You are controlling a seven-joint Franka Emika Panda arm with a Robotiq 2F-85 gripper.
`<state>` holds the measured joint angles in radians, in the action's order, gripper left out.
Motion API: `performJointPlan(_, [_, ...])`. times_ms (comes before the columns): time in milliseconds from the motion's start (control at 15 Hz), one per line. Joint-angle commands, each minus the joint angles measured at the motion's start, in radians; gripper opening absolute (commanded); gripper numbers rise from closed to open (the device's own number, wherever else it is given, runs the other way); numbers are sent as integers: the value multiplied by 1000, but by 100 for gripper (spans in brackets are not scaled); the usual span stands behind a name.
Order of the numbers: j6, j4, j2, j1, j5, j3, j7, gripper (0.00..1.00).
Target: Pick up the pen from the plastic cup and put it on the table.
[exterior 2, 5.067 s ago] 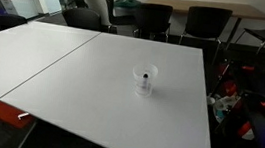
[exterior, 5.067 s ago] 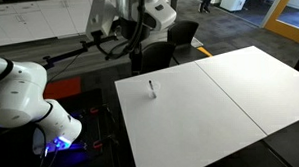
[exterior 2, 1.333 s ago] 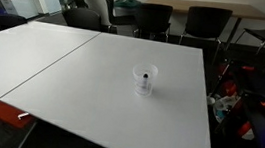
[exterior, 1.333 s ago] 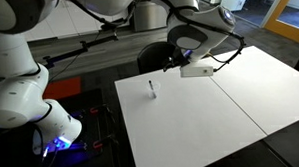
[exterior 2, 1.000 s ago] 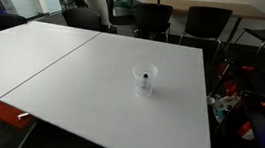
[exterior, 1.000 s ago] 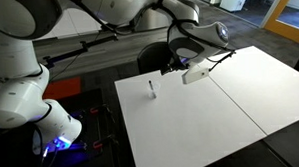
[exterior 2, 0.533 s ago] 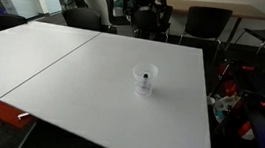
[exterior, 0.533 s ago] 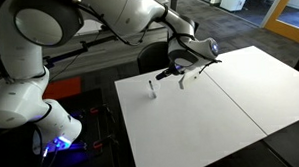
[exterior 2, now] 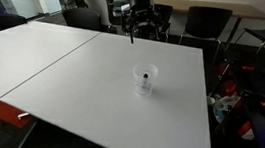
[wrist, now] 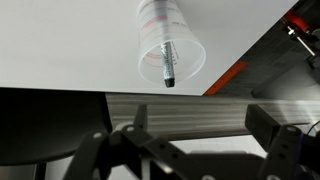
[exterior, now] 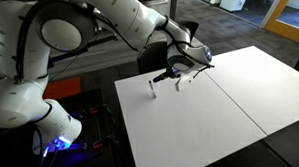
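Observation:
The pen's dark top end [exterior 2: 144, 76] [wrist: 169, 81] is standing inside the cup's open rim, so I will move my gripper over toward the cup and lower it onto that end of the pen.
The clear plastic cup [exterior: 153, 89] stands on the white table [exterior: 221, 116] near one edge, with the dark pen [exterior: 152, 85] upright inside it. Both also show in an exterior view, the cup [exterior 2: 146, 81] and the pen [exterior 2: 145, 82], and in the wrist view, the cup [wrist: 168, 40] and the pen [wrist: 168, 64]. My gripper [exterior: 185, 76] hangs open and empty above the table, a short way beside the cup. In an exterior view it is beyond the cup at the far edge [exterior 2: 135, 26]. In the wrist view its fingers [wrist: 272, 135] stand wide apart, with nothing between them.
Dark office chairs [exterior 2: 205, 24] stand along the far side of the table. A seam [exterior: 235, 96] divides the tabletop panels. The robot's white base [exterior: 25, 98] and cables [exterior 2: 232, 101] sit off the table's end. An orange-edged object [wrist: 228, 78] lies past the table edge.
The arm has swung down and toward the cup over the last second, bringing the gripper lower and closer to it. Cup and pen have not moved.

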<state>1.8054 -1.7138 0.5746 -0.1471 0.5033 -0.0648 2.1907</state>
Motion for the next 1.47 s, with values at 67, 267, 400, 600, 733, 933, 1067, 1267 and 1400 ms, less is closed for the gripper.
performJointPlan(67, [1,5,6,-8,-11,-16,-28,100])
performJointPlan(267, [1,4,10,-10,-11,-16,-27,100])
performJointPlan(400, [9,-4,4,-11,-15,-15,-21,100])
performJointPlan(600, [46,-18,6,-2,-29,-17,9,100])
performJointPlan(733, [67,-25,9,6,-55,-18,23,100])
performJointPlan(933, [104,-36,16,16,-90,-27,51,100])
performJointPlan(1067, [130,-37,29,22,-105,-39,58,100])
performJointPlan(1267, [156,-38,43,24,-108,-59,68,92])
performJointPlan(1400, [161,-40,49,24,-105,-70,73,83])
